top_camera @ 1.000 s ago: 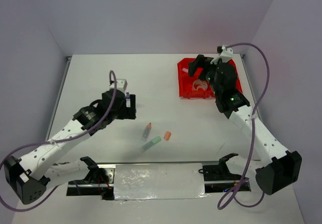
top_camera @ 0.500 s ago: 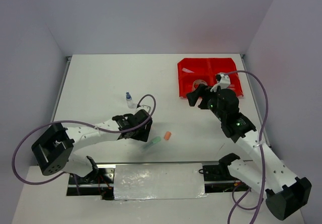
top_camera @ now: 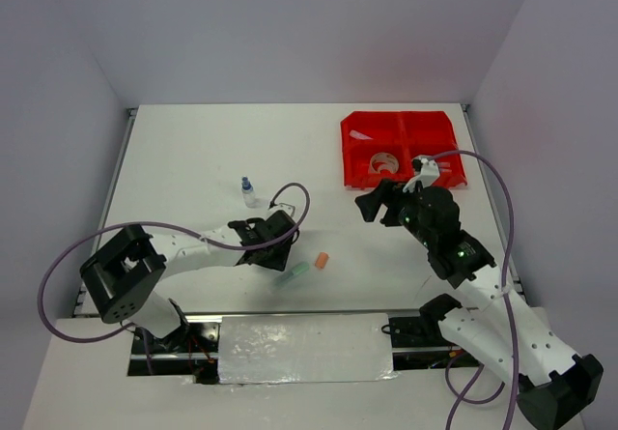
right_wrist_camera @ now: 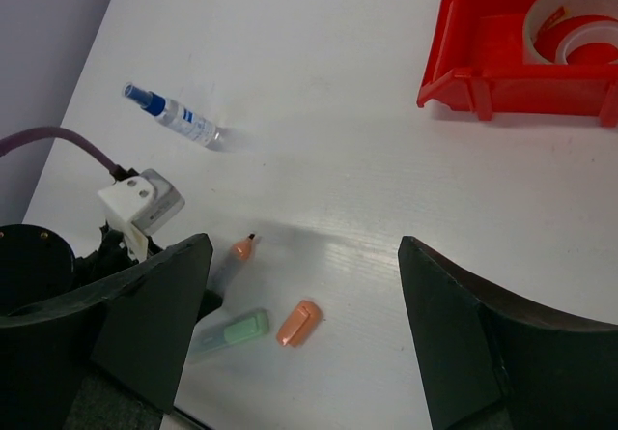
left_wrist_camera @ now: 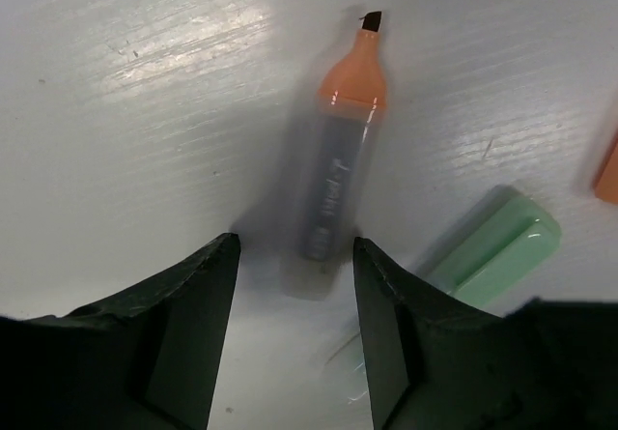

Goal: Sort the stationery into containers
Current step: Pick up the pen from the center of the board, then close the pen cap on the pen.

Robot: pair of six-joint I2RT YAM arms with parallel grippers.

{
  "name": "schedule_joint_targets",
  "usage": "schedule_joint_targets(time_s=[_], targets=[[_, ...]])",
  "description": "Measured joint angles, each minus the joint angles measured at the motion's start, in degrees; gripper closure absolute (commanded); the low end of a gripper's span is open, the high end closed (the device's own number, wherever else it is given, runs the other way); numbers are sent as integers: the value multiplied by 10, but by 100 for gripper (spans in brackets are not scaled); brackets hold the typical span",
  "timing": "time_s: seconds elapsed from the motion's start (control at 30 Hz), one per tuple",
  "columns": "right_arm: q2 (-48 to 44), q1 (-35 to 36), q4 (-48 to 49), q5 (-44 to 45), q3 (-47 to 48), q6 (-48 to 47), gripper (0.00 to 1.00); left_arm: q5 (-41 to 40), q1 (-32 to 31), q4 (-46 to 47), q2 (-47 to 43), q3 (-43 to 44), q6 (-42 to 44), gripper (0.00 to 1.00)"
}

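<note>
I will next lower my right gripper back onto the orange cap [top_camera: 322,260] [right_wrist_camera: 299,323], which is below it and to its left in the top view, because the orange-tipped highlighter lies uncapped.
An uncapped orange-tipped highlighter [left_wrist_camera: 343,150] lies on the white table. Its rear end sits between the jaws of my left gripper [left_wrist_camera: 294,246], which are partly open and closing. A green highlighter [left_wrist_camera: 492,251] lies to its right, and an orange cap [top_camera: 322,260] lies beyond that. A blue-capped clear bottle [top_camera: 249,191] lies farther back. My right gripper [top_camera: 372,203] hangs open and empty above the table, in front of the red bins [top_camera: 401,150]. Two tape rolls [top_camera: 383,163] lie in the near left bin.
The left arm's wrist and purple cable [right_wrist_camera: 58,140] show at the left of the right wrist view. The bins stand at the table's far right, close to the right edge [top_camera: 473,159]. A small white item [top_camera: 362,135] lies in the far left bin.
My left arm swung from beside the bottle down to the orange-tipped highlighter, and its jaws narrowed. My right arm drew back from over the red bins toward the table's middle.
</note>
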Motion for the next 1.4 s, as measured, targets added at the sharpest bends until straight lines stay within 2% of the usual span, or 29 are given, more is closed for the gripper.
schedule_joint_targets(time_s=[0.07, 0.13, 0.23, 0.37, 0.4, 0.43, 0.47, 0.63, 0.77, 0.9, 1.03, 1.2, 1.4], targets=[[-1, 1, -3, -1, 0, 0, 15, -1, -1, 4, 8, 6, -1, 45], [-1, 2, -5, -2, 0, 0, 15, -4, -3, 8, 18, 14, -1, 55], [-1, 2, -7, -1, -1, -1, 16, -11, -14, 15, 35, 29, -2, 60], [-4, 3, -8, -2, -8, -2, 16, -18, -24, 21, 47, 38, 5, 84], [-5, 3, -8, -2, -9, -2, 16, -19, -26, 22, 49, 40, 5, 95], [-5, 3, -8, -2, -10, -2, 10, -19, -26, 24, 51, 43, 7, 100], [-5, 3, -7, -3, -12, -2, 1, -19, -27, 26, 53, 45, 9, 100], [-10, 4, 10, -8, -36, 5, 0, -26, -30, 29, 43, 38, 7, 100], [-9, 5, 17, -1, -64, 39, 0, -42, -35, 19, -48, 9, -2, 100], [32, 37, 15, 58, -68, 98, 10, -75, -38, 25, -196, 3, -5, 100], [88, 112, 5, 143, -65, 166, 18, -101, -38, 18, -307, 5, -3, 100], [211, 200, -26, 231, -9, 228, 26, -77, -39, -56, -394, 35, 22, 100], [328, 264, -40, 278, 59, 273, 31, -40, -42, -162, -475, 114, 66, 100]])
